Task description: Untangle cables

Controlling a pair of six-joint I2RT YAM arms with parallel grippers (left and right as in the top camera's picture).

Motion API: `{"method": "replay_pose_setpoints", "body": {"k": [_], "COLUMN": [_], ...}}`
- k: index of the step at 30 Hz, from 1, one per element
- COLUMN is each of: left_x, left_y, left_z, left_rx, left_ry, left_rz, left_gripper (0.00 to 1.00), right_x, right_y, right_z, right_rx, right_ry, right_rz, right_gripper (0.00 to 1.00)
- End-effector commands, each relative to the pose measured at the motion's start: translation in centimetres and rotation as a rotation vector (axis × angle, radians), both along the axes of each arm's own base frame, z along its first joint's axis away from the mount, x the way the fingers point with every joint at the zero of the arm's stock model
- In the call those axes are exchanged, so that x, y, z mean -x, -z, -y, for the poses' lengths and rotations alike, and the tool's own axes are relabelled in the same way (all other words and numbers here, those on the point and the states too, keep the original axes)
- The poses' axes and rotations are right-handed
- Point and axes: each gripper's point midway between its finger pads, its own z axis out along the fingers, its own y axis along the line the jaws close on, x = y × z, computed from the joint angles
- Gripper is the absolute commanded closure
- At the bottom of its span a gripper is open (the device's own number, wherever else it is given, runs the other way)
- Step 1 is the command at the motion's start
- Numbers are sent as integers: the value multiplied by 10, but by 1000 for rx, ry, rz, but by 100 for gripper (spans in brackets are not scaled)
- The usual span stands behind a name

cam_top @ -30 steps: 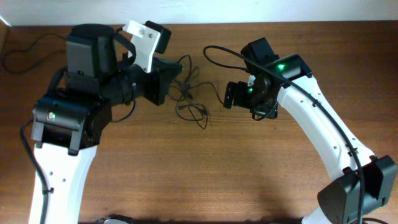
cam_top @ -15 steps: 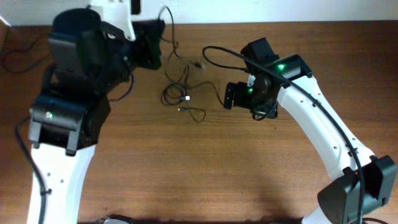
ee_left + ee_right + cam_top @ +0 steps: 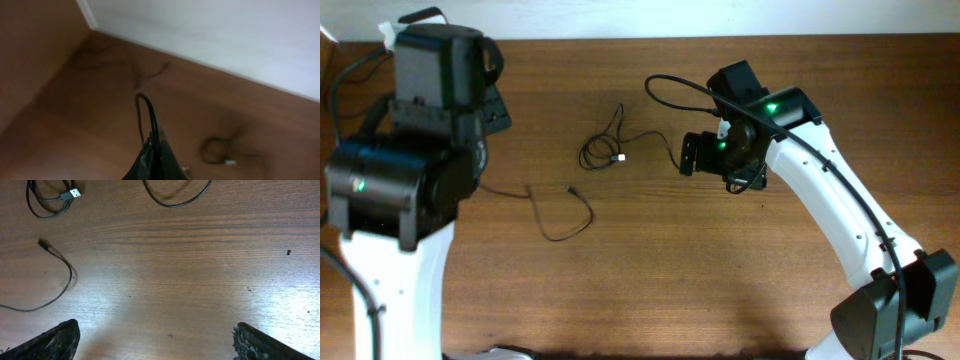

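Observation:
My left gripper comes down toward the bare wood (image 3: 528, 150) beside the small coil next and releases the thin black cable there, since that spot lies below the raised gripper.
My left gripper (image 3: 154, 150) is shut on a thin black cable (image 3: 148, 112) that loops up out of its tips. In the overhead view the left arm (image 3: 410, 170) covers this gripper. One cable strand (image 3: 560, 225) trails out from under that arm and curls across the table's middle. A small coil of cables (image 3: 603, 150) with a white plug (image 3: 620, 157) lies further back; it is also the coil (image 3: 47, 200) in the right wrist view. My right gripper (image 3: 688, 155) hovers just right of the coil, open with bare wood between its fingers (image 3: 55, 340).
A white wall (image 3: 225, 40) runs along the table's far edge. The thick black robot cable (image 3: 670, 85) arches over the right arm. Another dark lead (image 3: 340, 85) hangs at the far left. A loose strand end (image 3: 42, 243) lies ahead of the right gripper.
The left arm has swung left and back with a cable in its grip. One strand has been drawn out of the bundle and now lies stretched to the left. The right arm has not moved.

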Motion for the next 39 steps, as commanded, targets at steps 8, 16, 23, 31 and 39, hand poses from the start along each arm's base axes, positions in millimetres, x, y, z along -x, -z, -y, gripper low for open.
{"method": "replay_pose_setpoints", "body": {"k": [8,16,23,31,39], "left_x": [-43,-73,-88,-118,-72], "left_y": [127,230,273,220,229], "left_z": [-52,-55,-20,-62,-93], "left_rx": [8,130,262,277,301], "left_ry": [-244,-250,-9,21,-89], "left_rz": [-434,-701,-828,-618,-778], "left_gripper": [98,86,5,1,1], "right_x": [1,1,1,1,-1], "right_y": [3,3,3,3,3], "right_z": [0,0,0,0,3], "right_rx": [10,11,11,11,31], "right_ry": [-13,-13,-13,-13,-8], "right_rz": [-3,-3,-3,-3,5], "right_gripper": [2,2,2,2,2]}}
